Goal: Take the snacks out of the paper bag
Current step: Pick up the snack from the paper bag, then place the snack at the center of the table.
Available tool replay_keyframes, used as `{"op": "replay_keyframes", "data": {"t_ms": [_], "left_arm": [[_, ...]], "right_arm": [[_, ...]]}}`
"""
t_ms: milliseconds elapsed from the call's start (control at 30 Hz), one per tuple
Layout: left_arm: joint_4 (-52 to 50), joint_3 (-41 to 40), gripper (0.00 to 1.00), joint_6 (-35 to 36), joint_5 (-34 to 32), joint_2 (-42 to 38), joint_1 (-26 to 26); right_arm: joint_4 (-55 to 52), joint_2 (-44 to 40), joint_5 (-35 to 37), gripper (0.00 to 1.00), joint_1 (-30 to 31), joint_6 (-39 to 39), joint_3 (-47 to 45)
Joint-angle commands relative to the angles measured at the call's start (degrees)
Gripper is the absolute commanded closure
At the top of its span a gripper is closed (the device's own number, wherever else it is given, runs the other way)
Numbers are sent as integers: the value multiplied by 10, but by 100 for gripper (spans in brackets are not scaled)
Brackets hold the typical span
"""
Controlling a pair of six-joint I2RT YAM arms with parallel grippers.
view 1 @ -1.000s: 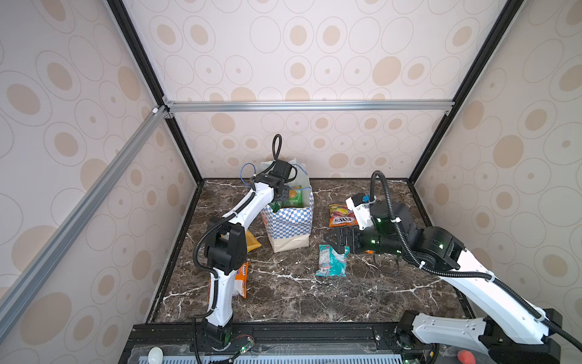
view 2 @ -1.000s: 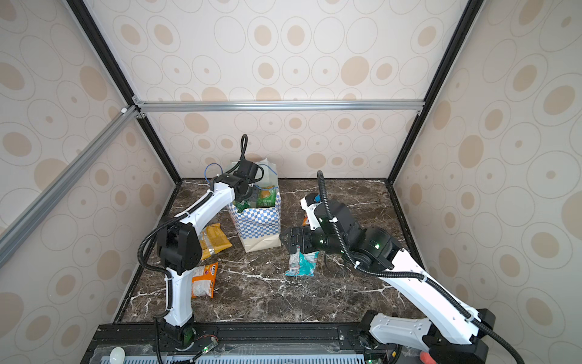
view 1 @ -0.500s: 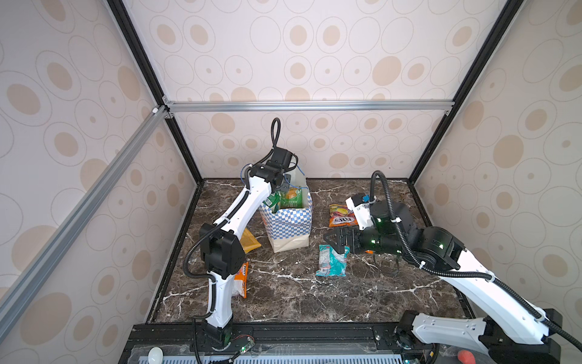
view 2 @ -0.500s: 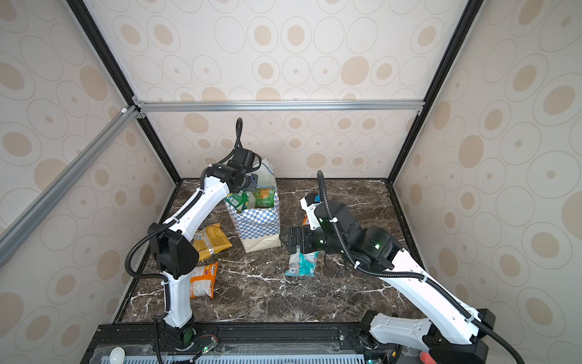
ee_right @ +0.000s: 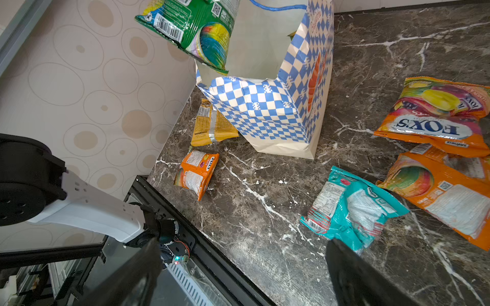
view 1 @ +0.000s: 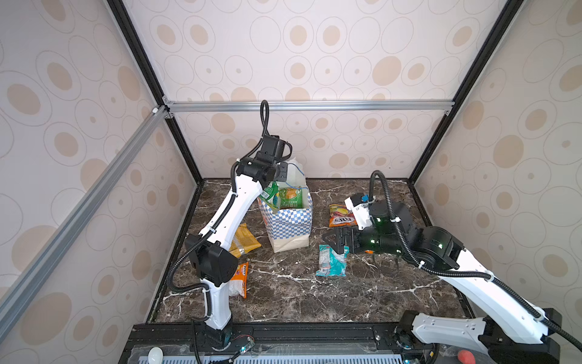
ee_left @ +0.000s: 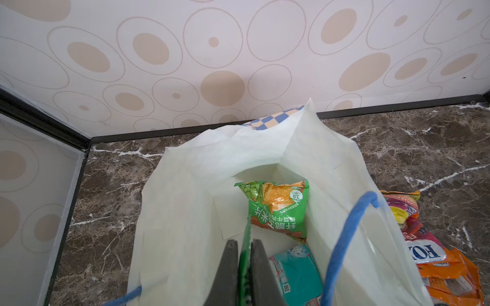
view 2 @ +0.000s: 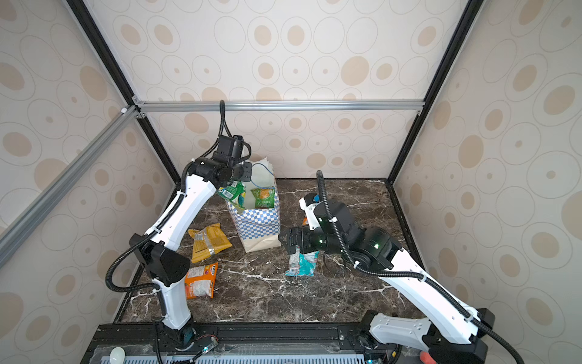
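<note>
The robot's left gripper holds the green packet and has to lift it clear next, draw it back, lower it and release it, because the bare marble in front of the bag lies back and below.
The paper bag stands upright at the back of the marble table, its white lining open to the left wrist camera. My left gripper is shut on the top edge of a green snack packet, which hangs over the bag's left rim. Inside the bag are another green packet and a teal one. My right gripper hovers open, holding nothing, over a teal-and-white packet on the table.
Left of the bag lie a mustard-yellow packet and an orange-and-white packet. To the right are an orange FOX'S packet and a second orange packet. A blue cord handle arcs over the bag's mouth.
My left gripper has risen out of the bag, lifting the green packet up above the rim. The right arm has stayed still.
</note>
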Motion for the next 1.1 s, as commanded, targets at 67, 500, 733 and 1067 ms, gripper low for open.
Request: {"op": "replay_keyframes", "data": {"t_ms": [67, 500, 733, 1067], "left_arm": [[9, 75, 100, -2, -2, -57, -3], [173, -64, 100, -86, 213, -246, -16], [279, -270, 100, -165, 281, -377, -55], [377, -611, 100, -262, 219, -519, -150]], "right_arm": [[7, 1, 2, 0, 4, 2, 9], [7, 12, 77, 0, -4, -38, 27], [15, 38, 60, 0, -52, -58, 37], [21, 16, 55, 0, -69, -66, 8]]}}
